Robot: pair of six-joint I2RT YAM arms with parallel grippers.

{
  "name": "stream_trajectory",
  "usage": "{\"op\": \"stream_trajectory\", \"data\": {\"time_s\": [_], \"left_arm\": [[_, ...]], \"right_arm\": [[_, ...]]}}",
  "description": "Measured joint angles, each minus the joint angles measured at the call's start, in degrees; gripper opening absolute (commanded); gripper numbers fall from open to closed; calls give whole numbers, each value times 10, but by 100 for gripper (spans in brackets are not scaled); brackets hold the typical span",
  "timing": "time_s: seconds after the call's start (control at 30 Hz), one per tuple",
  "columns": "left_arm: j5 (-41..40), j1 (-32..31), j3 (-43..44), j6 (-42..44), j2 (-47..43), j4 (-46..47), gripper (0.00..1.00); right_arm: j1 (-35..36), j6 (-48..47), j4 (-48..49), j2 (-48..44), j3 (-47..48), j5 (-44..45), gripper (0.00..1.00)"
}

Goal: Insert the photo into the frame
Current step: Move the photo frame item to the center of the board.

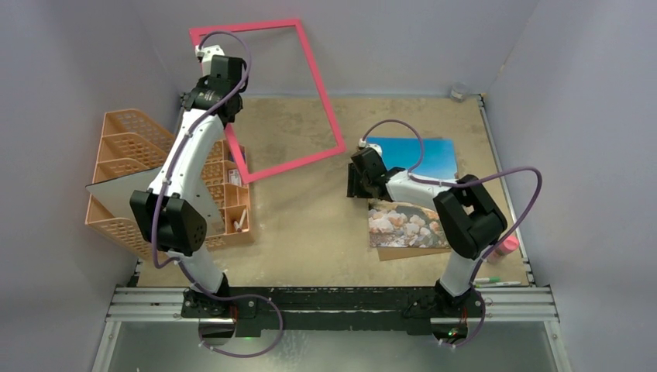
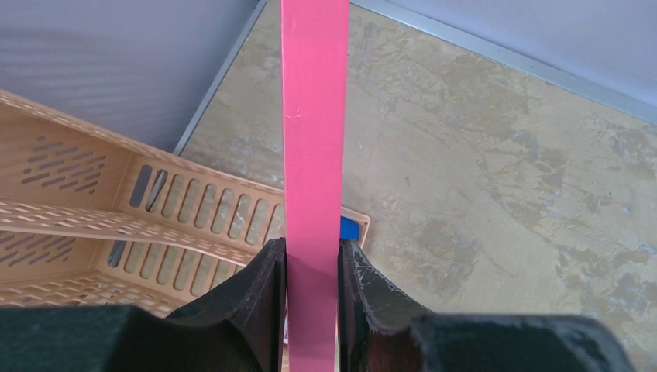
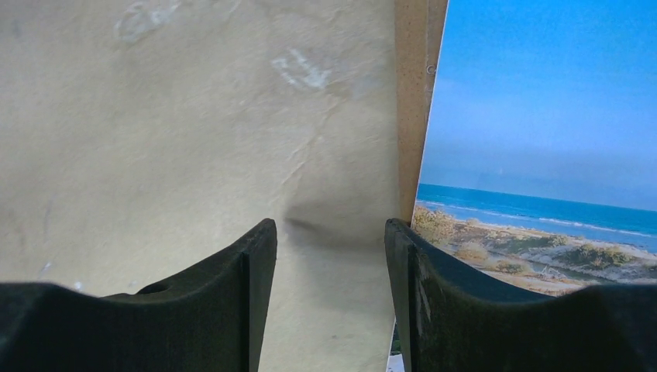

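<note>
My left gripper swings the frame (image 1: 321, 85) toward my right gripper, over the bare table (image 1: 271, 128) beside the organiser, and releases its bar next, since that one is open and empty.
The frame (image 1: 321, 85) is a thin pink-red rectangle held up off the table at the back left, tilted. My left gripper (image 1: 219, 99) is shut on its left bar. In the left wrist view the pink bar (image 2: 314, 116) runs straight up between the two fingers of that gripper (image 2: 312, 244). The photo (image 1: 422, 155), blue sky and sea over rocky sand, lies face up at the right on a brown backing board (image 1: 403, 252). My right gripper (image 1: 358, 186) is low at the photo's left edge and open. In its wrist view the gripper (image 3: 329, 225) has only table between its fingers, with the photo (image 3: 542, 116) beside the right finger.
An orange mesh organiser (image 1: 124, 139) stands at the left, below the lifted frame, also in the left wrist view (image 2: 77, 209). A pale flat sheet (image 1: 116, 194) rests on it. A pink object (image 1: 507, 246) and a pen (image 1: 496, 283) lie at the front right. Walls close in three sides.
</note>
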Motion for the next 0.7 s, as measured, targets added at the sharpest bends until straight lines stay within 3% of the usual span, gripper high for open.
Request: {"op": "stream_trajectory", "data": {"time_s": [0.37,0.57,0.7], "left_arm": [[-7,0,0,7,-2,-37,0],[9,0,-7,26,-18,-37,0],[49,1,-16,45,-41,-30,0]], "right_arm": [[-8,-28,-50,-20,14,28,62],[-11,-36,-56,-138,54,-2,78],[-24,-38,-24,-165,117,-52,93]]}}
